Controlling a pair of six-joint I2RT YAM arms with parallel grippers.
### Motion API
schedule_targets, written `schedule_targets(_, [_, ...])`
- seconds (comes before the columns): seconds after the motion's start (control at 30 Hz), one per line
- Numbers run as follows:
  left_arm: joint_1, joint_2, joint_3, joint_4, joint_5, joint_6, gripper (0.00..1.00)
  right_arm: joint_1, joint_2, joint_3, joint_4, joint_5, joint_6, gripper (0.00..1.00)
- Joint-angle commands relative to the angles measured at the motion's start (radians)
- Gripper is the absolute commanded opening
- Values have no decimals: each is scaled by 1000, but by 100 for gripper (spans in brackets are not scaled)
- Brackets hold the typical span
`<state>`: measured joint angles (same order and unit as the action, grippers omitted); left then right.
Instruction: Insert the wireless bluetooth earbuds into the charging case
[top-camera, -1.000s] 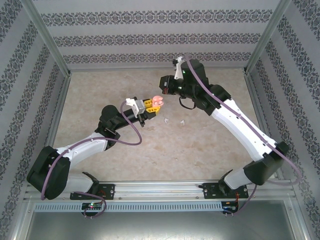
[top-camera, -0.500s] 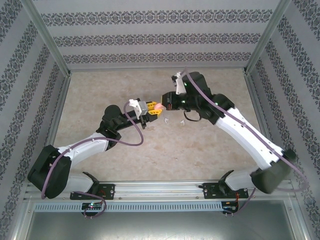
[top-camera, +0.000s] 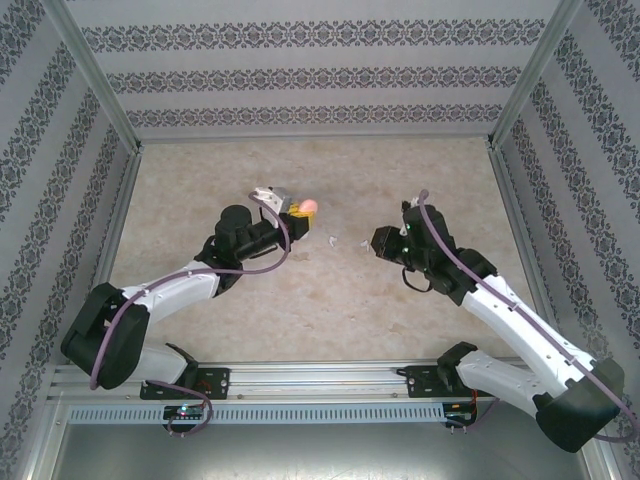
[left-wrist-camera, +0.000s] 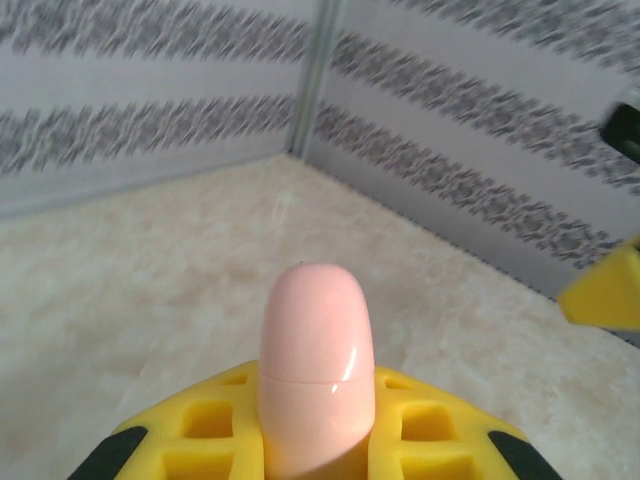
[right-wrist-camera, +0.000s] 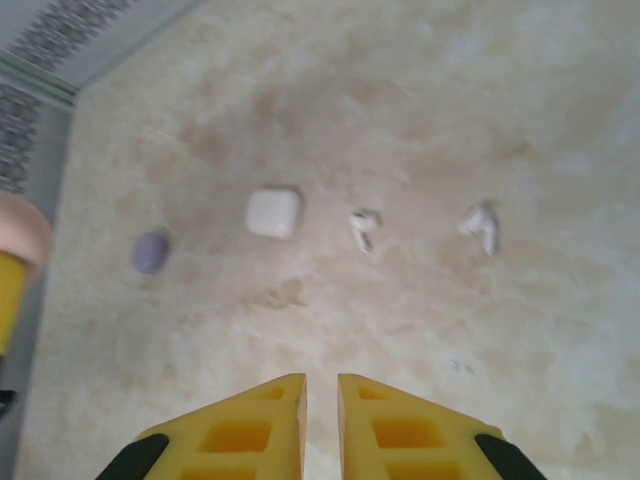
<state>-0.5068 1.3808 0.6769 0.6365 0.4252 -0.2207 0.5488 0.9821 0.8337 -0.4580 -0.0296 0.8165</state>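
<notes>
The bare tabletop is between the purple case and white case. Next I will tip my left gripper downward, bring the pink case (top-camera: 306, 206) down onto it and let the pink case go.
A closed pink charging case (left-wrist-camera: 316, 350) stands upright with my left gripper (left-wrist-camera: 316, 445) shut on its lower half; from above the pink case (top-camera: 306, 206) sits at the tip of the left gripper (top-camera: 292, 207), held off the table. Two white earbuds (right-wrist-camera: 363, 228) (right-wrist-camera: 481, 226) lie loose on the table, and from above these white earbuds (top-camera: 331, 239) (top-camera: 362, 243) lie between the two arms. My right gripper (right-wrist-camera: 321, 385) hovers over bare table short of them, its jaws drawn to a narrow slit with nothing in it. It is right of the buds as the right gripper (top-camera: 381, 243).
A white charging case (right-wrist-camera: 273, 212) and a small purple case (right-wrist-camera: 150, 251) lie on the table left of the earbuds. Patterned walls and metal frame posts enclose the marbled table (top-camera: 420, 170) on three sides.
The right gripper has left the pink case and pulled back to the right and toward the near edge. The left gripper has tilted down with the case, whose lid now looks closed.
</notes>
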Motion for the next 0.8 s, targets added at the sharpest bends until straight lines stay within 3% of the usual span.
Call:
schedule_targets(0.0, [25,6,-3,-148,-81,-56,0,32,-32,-56,66,44,55,17])
schedule_targets(0.23, [118,19,27,-388,-161,-156,0,71,19,-66,102,56,54,18])
schedule_targets(0.33, [195,64,96,-550,-122,-208,0,76,55,-47,111,58,45,18])
schedule_targets(0.47, [279,178,210,-697,19,-205,0,87,114,-13,127,63,34,18])
schedule_targets(0.77, [317,345,331,-806,102,-196,0,127,256,80,134,69,21,22])
